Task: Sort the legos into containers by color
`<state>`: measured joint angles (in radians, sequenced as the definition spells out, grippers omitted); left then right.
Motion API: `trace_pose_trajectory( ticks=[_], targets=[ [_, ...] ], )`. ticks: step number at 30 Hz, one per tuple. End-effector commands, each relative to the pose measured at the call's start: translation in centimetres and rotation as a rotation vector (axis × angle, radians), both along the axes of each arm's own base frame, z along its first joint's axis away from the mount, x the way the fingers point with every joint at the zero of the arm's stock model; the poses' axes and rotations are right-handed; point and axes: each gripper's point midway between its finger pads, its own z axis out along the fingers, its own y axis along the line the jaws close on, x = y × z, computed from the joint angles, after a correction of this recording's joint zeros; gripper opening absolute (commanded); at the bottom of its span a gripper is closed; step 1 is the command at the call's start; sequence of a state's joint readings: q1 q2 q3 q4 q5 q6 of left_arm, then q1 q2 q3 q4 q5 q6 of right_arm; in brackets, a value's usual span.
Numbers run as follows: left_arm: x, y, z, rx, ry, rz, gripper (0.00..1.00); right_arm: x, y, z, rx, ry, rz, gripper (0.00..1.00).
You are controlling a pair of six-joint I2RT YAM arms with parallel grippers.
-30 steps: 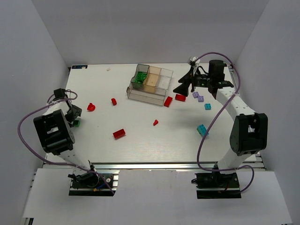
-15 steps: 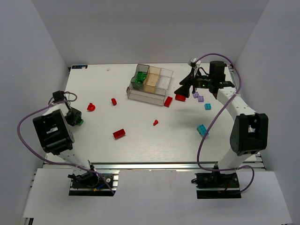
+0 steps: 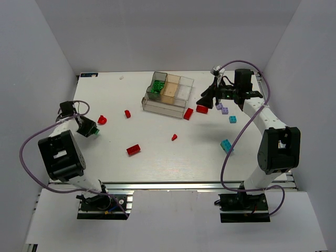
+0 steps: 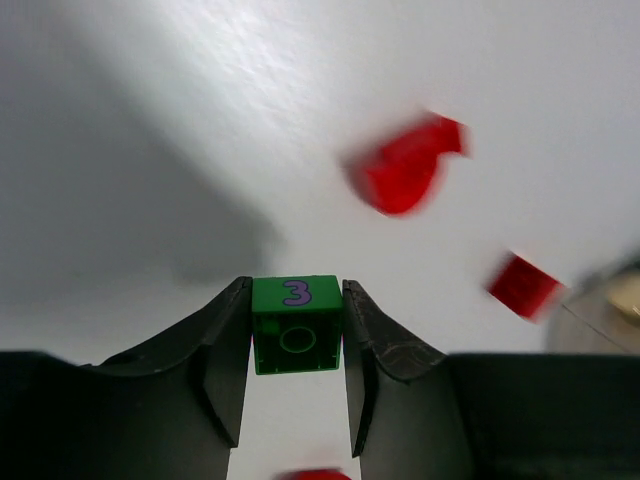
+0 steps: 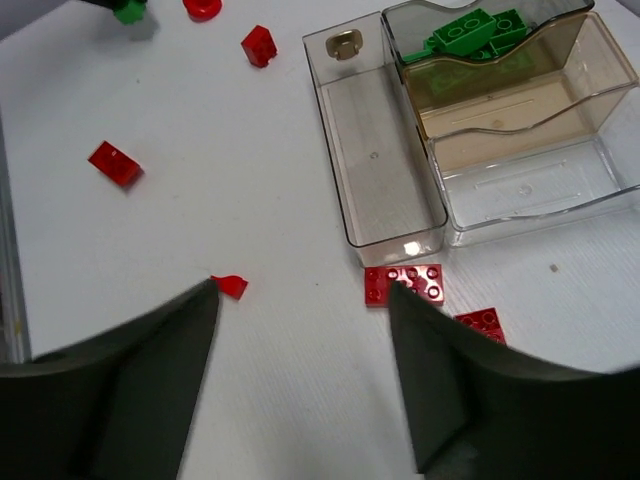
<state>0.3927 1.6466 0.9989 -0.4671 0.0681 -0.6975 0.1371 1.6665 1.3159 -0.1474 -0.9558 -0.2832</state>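
My left gripper holds the green lego and should next move outward over the tray and let it go, because the green legos' section [image 3: 156, 87] is outward, to the gripper's right in the top view.
My left gripper [image 4: 296, 292] is shut on a green lego [image 4: 296, 335] marked with a purple 3; from above it sits at the table's left side [image 3: 90, 129]. The clear divided tray [image 3: 157, 107] stands at the far middle, with green legos [image 5: 470, 28] in one end compartment. My right gripper [image 5: 305, 292] hangs open just right of the tray, nothing between its fingers. A flat red lego [image 5: 404, 284] lies by its right fingertip and a second red one [image 5: 480, 324] beside it. A small red piece [image 5: 230, 287] lies by the left fingertip.
Loose red legos lie around the table: [image 3: 133, 149], [image 3: 127, 113], a rounded one [image 3: 102, 119]. Pale purple legos [image 3: 222, 108] and cyan ones [image 3: 232, 119], [image 3: 226, 145] lie right of the right gripper. The tray's long dark compartment [image 5: 352, 150] holds no bricks.
My left gripper has closed on the green lego and swung a little toward the table's middle. The right gripper's jaws have narrowed somewhat while it stays by the red legos.
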Motion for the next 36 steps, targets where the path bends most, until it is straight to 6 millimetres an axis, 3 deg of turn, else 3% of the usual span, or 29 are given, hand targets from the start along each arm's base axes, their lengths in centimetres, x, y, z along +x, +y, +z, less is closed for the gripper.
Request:
trace_pose_trajectory(
  ticks=[1,3,4,7,10,11,14,15,16,17,18,21,23,24,25,30,32,36],
  targets=[
    [3.4,-5.3,6.5,-0.119,-0.297,-0.166,0.00,-0.3,-0.8,1.0,-0.016,-0.036,-0.021,0.63],
    [4.5,-8.6,8.3,-0.182,-0.389,-0.246,0.00,-0.2,-1.0,0.8,-0.022,-0.030,-0.029,0.45],
    [4.6,-9.8,9.1,-0.205,-0.419,-0.278,0.00,-0.2,-0.9,0.5,-0.025,-0.022,-0.028,0.25],
    [6.0,-13.5,12.2,-0.243,-0.517,-0.388,0.00,-0.2,-1.1,0.1,-0.037,-0.012,-0.040,0.01],
    [8.3,-16.8,15.4,-0.262,-0.602,-0.494,0.00,-0.2,-1.5,-0.4,-0.047,0.001,-0.055,0.03],
    [10.1,-17.6,16.6,-0.259,-0.627,-0.525,0.00,-0.2,-1.4,-0.5,-0.049,0.004,-0.056,0.05],
    [12.6,-20.9,17.7,-0.256,-0.646,-0.602,0.00,-0.1,-1.7,-1.0,-0.065,0.021,-0.071,0.08],
    [14.6,-21.6,17.8,-0.249,-0.650,-0.616,0.00,-0.2,-1.6,-1.0,-0.069,0.023,-0.072,0.08],
    [15.9,-22.9,15.8,-0.253,-0.613,-0.632,0.00,-0.1,-1.8,-1.3,-0.077,0.029,-0.078,0.09],
    [16.5,-23.5,17.7,-0.239,-0.653,-0.644,0.00,-0.2,-1.9,-1.3,-0.081,0.029,-0.079,0.10],
    [18.5,-24.2,17.2,-0.236,-0.646,-0.654,0.00,-0.2,-2.0,-1.4,-0.086,0.030,-0.084,0.11],
    [21.9,-27.1,15.9,-0.238,-0.628,-0.694,0.00,-0.4,-2.3,-2.0,-0.110,0.034,-0.092,0.12],
    [23.6,-28.0,15.2,-0.216,-0.621,-0.696,0.00,-0.6,-2.5,-2.2,-0.120,0.033,-0.096,0.13],
    [24.2,-28.8,12.9,-0.216,-0.579,-0.701,0.01,-0.8,-2.6,-2.5,-0.127,0.041,-0.100,0.13],
    [25.6,-28.7,14.3,-0.193,-0.619,-0.690,0.03,-0.9,-2.7,-2.7,-0.131,0.046,-0.102,0.14],
    [27.9,-31.4,13.0,-0.182,-0.631,-0.701,0.10,-1.5,-3.1,-3.5,-0.139,0.071,-0.109,0.15],
    [28.7,-31.3,12.2,-0.168,-0.625,-0.687,0.15,-1.5,-3.1,-3.6,-0.137,0.078,-0.111,0.15],
    [28.4,-32.4,10.5,-0.163,-0.587,-0.698,0.28,-1.5,-3.2,-3.9,-0.139,0.088,-0.117,0.19]
  ],
)
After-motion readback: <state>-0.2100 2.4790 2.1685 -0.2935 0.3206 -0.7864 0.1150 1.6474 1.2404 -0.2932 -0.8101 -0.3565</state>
